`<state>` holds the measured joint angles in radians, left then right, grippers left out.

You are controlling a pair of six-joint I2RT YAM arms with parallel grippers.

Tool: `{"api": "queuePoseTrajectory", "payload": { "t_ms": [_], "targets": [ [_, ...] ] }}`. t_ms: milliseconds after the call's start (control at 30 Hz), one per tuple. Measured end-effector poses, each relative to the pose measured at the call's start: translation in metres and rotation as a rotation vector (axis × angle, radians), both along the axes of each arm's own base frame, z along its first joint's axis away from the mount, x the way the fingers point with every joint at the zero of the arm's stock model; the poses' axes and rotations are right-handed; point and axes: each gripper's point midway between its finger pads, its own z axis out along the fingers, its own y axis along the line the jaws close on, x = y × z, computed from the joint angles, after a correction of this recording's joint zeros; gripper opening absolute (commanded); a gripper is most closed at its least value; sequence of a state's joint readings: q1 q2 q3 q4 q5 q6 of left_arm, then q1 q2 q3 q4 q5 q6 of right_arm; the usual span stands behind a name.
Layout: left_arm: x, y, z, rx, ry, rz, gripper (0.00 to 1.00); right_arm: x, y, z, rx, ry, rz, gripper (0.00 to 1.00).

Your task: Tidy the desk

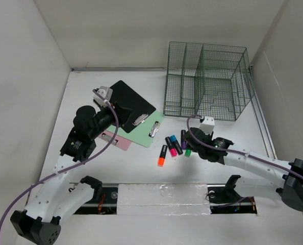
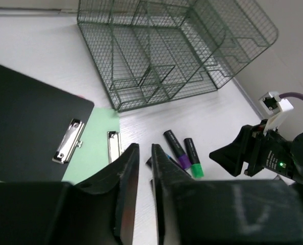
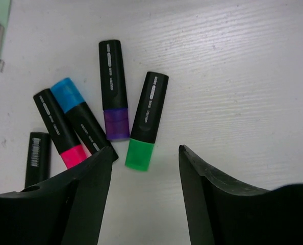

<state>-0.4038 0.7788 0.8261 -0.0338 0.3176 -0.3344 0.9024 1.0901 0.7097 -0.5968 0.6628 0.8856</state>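
Observation:
The robot's right gripper will next move down to the green-capped highlighter below it, with its open fingers around the highlighter's black body [image 3: 150, 108], as they are spread wider than that body.
The white desk [image 1: 90, 92] holds several highlighters in a loose cluster: orange [image 1: 161, 155], pink [image 1: 171, 147], blue [image 1: 175, 144], purple [image 1: 183, 139] and green [image 1: 188, 151]. My right gripper [image 3: 146, 153] is open and empty, low over the desk, with the green highlighter's [image 3: 147, 120] cap between its fingertips. The purple highlighter [image 3: 114, 97], the blue one [image 3: 82, 117] and the pink one [image 3: 59, 127] lie just left of it. My left gripper [image 2: 145, 149] is shut with a thin gap, empty, raised above the clipboards and pointing toward the highlighters.
A green wire-mesh organizer [image 1: 207, 81] stands at the back right. A black clipboard [image 1: 133, 102] lies on a green clipboard [image 1: 146, 133], with a pink one [image 1: 116, 139] under my left arm. White walls close in both sides.

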Motion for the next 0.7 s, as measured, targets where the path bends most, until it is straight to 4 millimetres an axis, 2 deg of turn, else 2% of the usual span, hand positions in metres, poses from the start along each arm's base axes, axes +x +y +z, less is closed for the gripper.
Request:
{"api": "queuePoseTrajectory", "payload": {
  "t_ms": [200, 300, 433, 500, 600, 700],
  "targets": [
    [0.011, 0.005, -0.027, 0.068, 0.079, 0.043, 0.20, 0.004, 0.008, -0.031, -0.014, 0.069, 0.032, 0.56],
    [0.011, 0.005, -0.032, 0.079, 0.094, 0.042, 0.20, 0.009, 0.004, -0.044, -0.010, 0.097, 0.009, 0.51],
    [0.011, 0.003, -0.033, 0.082, 0.098, 0.029, 0.21, 0.015, 0.002, -0.059, 0.032, 0.119, 0.009, 0.49],
    [0.011, 0.002, -0.034, 0.084, 0.100, 0.024, 0.21, 0.016, 0.003, -0.062, 0.046, 0.126, 0.018, 0.51],
    [0.011, 0.002, -0.034, 0.085, 0.098, 0.021, 0.21, 0.021, 0.010, -0.060, 0.071, 0.111, 0.050, 0.59],
    [0.011, 0.002, -0.034, 0.087, 0.097, 0.021, 0.21, 0.028, 0.016, -0.057, 0.098, 0.094, 0.068, 0.60]
  ]
}}
